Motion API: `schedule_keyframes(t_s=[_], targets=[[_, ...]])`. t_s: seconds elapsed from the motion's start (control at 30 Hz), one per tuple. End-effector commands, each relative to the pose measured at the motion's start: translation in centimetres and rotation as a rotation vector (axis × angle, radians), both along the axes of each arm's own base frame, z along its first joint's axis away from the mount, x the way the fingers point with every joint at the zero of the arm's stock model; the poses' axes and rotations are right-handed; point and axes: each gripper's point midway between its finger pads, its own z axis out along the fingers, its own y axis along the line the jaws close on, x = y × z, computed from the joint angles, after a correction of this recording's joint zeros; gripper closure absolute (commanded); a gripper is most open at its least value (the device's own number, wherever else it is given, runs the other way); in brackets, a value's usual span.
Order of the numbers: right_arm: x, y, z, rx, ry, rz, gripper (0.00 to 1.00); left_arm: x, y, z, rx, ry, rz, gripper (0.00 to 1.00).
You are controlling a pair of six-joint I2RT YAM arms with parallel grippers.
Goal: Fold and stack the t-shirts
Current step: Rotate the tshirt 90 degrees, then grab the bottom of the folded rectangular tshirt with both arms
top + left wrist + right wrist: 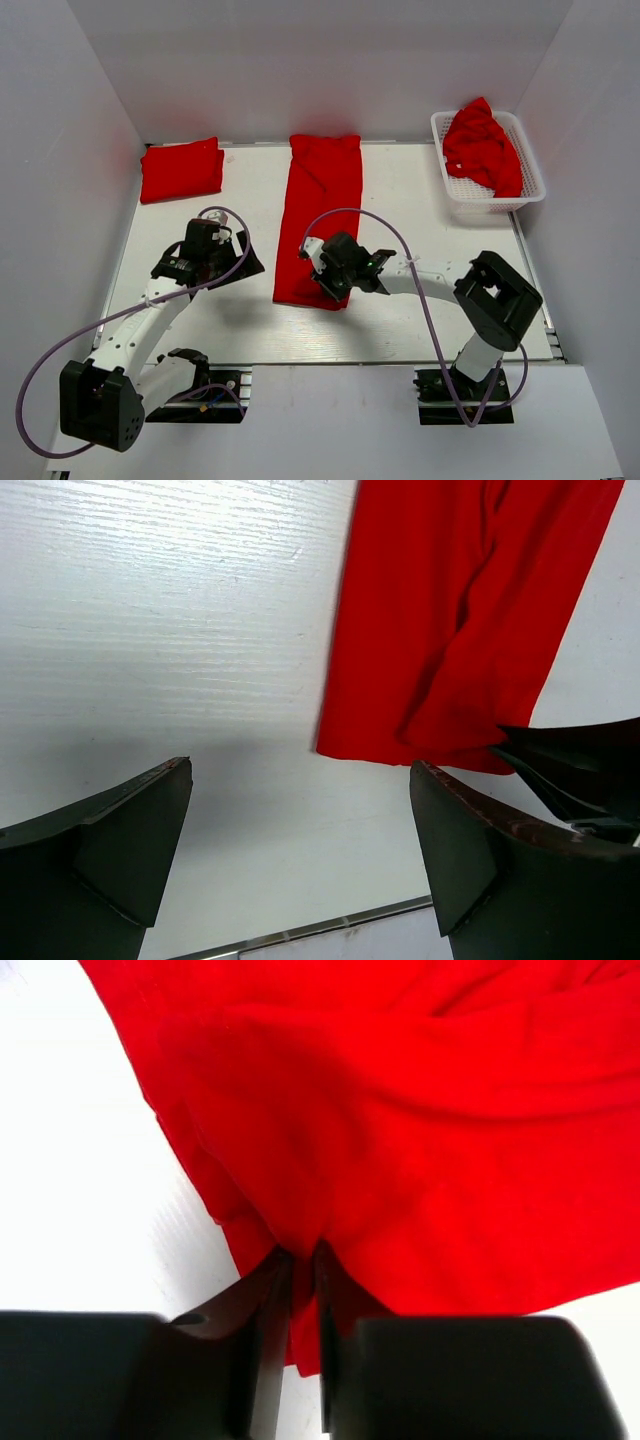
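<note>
The robot's left gripper next needs to go down and to the right in the top view onto the red t-shirt's loose near corner [278, 299] [325, 748], because that corner lies flat and uncovered there.
A long red t-shirt [320, 200], folded into a narrow strip, lies down the middle of the white table [420, 200]. My right gripper [335, 285] is at its near end. In the right wrist view the jaws [303, 1255] are pinched on a fold of that t-shirt's red cloth [420, 1130]. My left gripper [240, 262] hovers over bare table just left of the strip's near end, jaws wide open [300, 770] with nothing between them. The strip's near edge [460, 630] shows ahead to its right. A folded t-shirt [181, 170] lies at the far left.
A white lattice basket [530, 160] at the far right corner holds crumpled red cloth [480, 145]. White walls enclose the table on three sides. A metal rail [300, 930] runs along the near table edge. The right gripper's black body [580, 760] shows in the left wrist view.
</note>
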Motion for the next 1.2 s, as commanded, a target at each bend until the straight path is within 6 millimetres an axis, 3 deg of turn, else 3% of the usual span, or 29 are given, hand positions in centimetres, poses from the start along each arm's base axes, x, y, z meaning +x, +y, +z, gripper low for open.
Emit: schedule_keyframes(t_s=[0.0, 0.13, 0.3, 0.37, 0.57, 0.73, 0.77, 0.87, 0.9, 1.03, 1.17], targets=[[0.7, 1.8, 3.5, 0.094, -0.054, 0.005, 0.84, 0.4, 0.0, 0.8, -0.003, -0.028, -0.006, 0.0], [0.2, 1.2, 3.6, 0.07, -0.043, 0.007, 0.94, 0.4, 0.0, 0.2, 0.002, -0.007, -0.006, 0.0], [-0.9, -1.6, 3.1, -0.02, -0.049, -0.017, 0.99, 0.6, 0.0, -0.2, 0.011, 0.002, -0.013, 0.0], [-1.0, -1.9, 4.1, -0.002, -0.068, -0.025, 1.0, 0.5, -0.2, -0.4, 0.007, 0.014, -0.019, 0.0], [-2.8, -3.3, 2.5, -0.031, -0.031, -0.01, 1.0, 0.5, -0.5, -1.4, -0.002, 0.046, -0.032, 0.0], [-2.9, -4.9, 0.6, -0.097, -0.03, -0.051, 0.98, 0.5, -0.5, -1.7, 0.0, 0.055, -0.032, 0.0], [-3.3, -5.3, 0.1, -0.107, -0.017, -0.051, 0.94, 0.5, -0.5, -1.7, 0.0, 0.055, -0.032, 0.0], [-4.4, -5.2, -0.3, -0.087, 0.024, -0.031, 0.5, 0.5, -0.6, -1.7, 0.002, 0.064, -0.032, 0.0], [-4.9, -4.8, 0.1, -0.058, 0.031, -0.005, 0.1, 0.3, -0.5, -1.8, 0.005, 0.075, -0.032, 0.0], [-5.2, -4.6, 2.0, 0.004, 0.019, -0.027, 0.1, 0.2, -0.6, -1.5, 0.001, 0.074, -0.045, 0.0], [-4.1, -3.7, 6.1, 0.136, -0.022, -0.126, 0.1, 0.3, -1.4, -1.5, -0.01, 0.073, -0.099, 0.0]])
